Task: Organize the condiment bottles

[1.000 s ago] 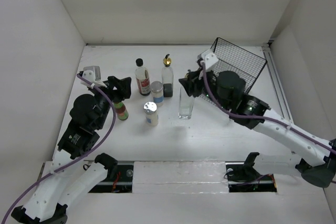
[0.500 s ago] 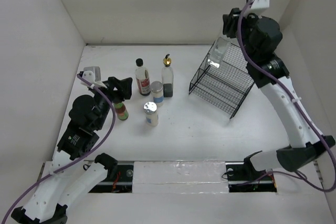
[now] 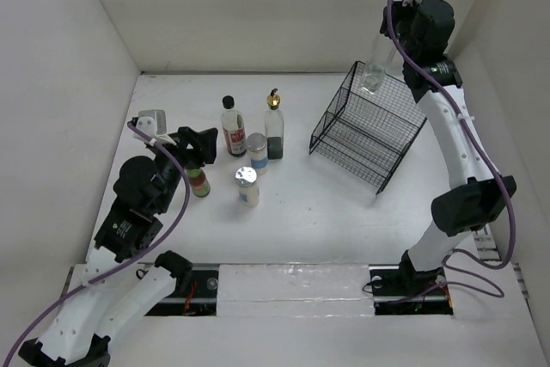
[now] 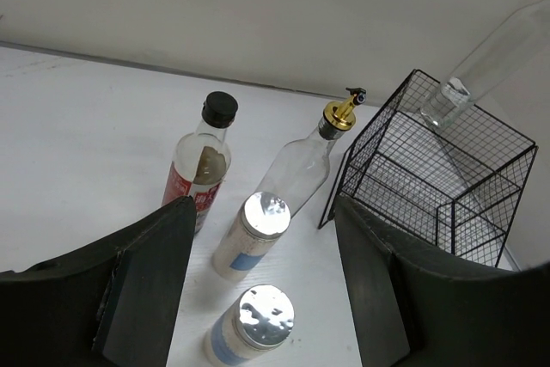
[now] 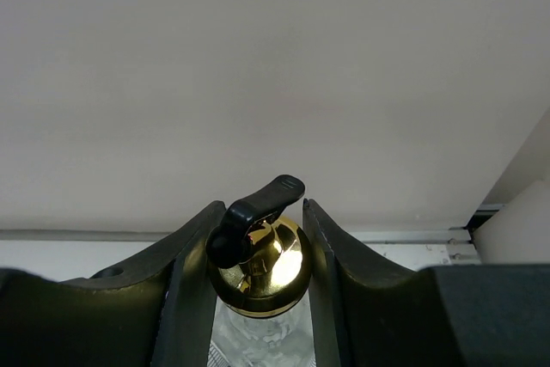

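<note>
The clear bottle hangs above the black wire basket's back corner [image 3: 367, 88], so my right gripper will move down toward it and release the bottle's gold pourer.
My right gripper [image 3: 394, 33] is raised high and shut on the gold pourer [image 5: 258, 255] of a clear bottle [image 3: 375, 70]. The bottle hangs over the back corner of the black wire basket [image 3: 369, 131]. On the table stand a black-capped red-labelled bottle [image 3: 233, 126], a second clear gold-pourer bottle [image 3: 274, 126], two silver-lidded jars [image 3: 256, 150] [image 3: 247, 185] and a small green-capped bottle [image 3: 199, 180]. My left gripper [image 3: 199, 145] is open just above and behind the green-capped bottle. In the left wrist view its fingers [image 4: 146, 281] frame the two jars [image 4: 255, 234] [image 4: 249, 324].
The basket stands tilted at the right back of the table, near the back wall and the right wall. It also shows in the left wrist view [image 4: 438, 178], right of the bottles. White walls close in the table on three sides.
My right arm already held the clear bottle in the air and carried it higher and back over the basket's far corner. The left arm has not moved.
</note>
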Tool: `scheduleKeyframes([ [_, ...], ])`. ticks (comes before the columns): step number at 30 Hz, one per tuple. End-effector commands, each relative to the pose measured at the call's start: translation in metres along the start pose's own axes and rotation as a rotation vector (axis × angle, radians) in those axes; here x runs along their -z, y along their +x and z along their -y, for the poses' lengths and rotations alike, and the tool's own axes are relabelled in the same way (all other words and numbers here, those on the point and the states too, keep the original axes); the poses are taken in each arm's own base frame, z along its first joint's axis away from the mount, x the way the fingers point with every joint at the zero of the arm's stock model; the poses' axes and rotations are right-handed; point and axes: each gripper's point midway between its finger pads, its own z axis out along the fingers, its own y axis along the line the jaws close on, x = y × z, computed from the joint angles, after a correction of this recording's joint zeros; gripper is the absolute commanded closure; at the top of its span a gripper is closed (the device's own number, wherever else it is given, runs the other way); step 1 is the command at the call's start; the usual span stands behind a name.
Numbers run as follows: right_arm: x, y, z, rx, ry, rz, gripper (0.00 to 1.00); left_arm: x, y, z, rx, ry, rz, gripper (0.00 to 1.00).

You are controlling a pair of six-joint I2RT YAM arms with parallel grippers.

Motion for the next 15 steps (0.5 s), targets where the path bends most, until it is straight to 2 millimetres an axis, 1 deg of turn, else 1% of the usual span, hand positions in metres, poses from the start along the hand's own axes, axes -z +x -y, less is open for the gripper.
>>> scheduleKeyframes([
  [1, 0.015, -0.1, 0.002, -0.05, -0.041, 0.289, 0.9, -0.003, -0.008, 0.003, -0.005, 0.016, 0.036, 0.38],
  [2, 0.013, -0.094, 0.003, -0.056, -0.047, 0.276, 0.9, -0.003, -0.008, 0.003, -0.005, 0.016, 0.036, 0.38],
  [3, 0.012, -0.092, 0.003, -0.057, -0.047, 0.277, 0.9, -0.003, -0.008, 0.003, -0.005, 0.016, 0.036, 0.38],
  [4, 0.007, -0.075, -0.001, -0.066, -0.066, 0.242, 0.9, -0.003, -0.008, 0.003, -0.005, 0.016, 0.036, 0.38],
  [5, 0.005, -0.069, -0.004, -0.078, -0.077, 0.235, 0.9, -0.003, -0.01, 0.004, -0.003, 0.019, 0.044, 0.38],
  [6, 0.005, -0.068, 0.001, -0.077, -0.068, 0.245, 0.9, -0.003, -0.01, 0.004, -0.003, 0.019, 0.045, 0.38],
  [7, 0.001, -0.048, -0.001, -0.072, -0.076, 0.21, 0.9, -0.003, -0.01, 0.004, -0.003, 0.019, 0.045, 0.38],
  [9, -0.002, -0.034, -0.002, -0.082, -0.077, 0.19, 0.9, -0.003, -0.01, 0.004, -0.003, 0.019, 0.045, 0.38],
  [10, -0.005, -0.017, -0.003, -0.09, -0.077, 0.156, 0.9, -0.003, -0.01, 0.004, -0.003, 0.019, 0.045, 0.38],
  [13, -0.008, 0.002, -0.008, -0.099, -0.097, 0.13, 0.9, -0.003, -0.01, 0.004, -0.003, 0.019, 0.045, 0.37],
  [14, -0.009, 0.022, -0.008, -0.103, -0.095, 0.089, 0.9, -0.003, -0.01, 0.004, -0.003, 0.019, 0.045, 0.37],
  [15, -0.01, 0.028, -0.008, -0.103, -0.095, 0.087, 0.9, -0.003, -0.01, 0.004, -0.003, 0.019, 0.045, 0.37],
])
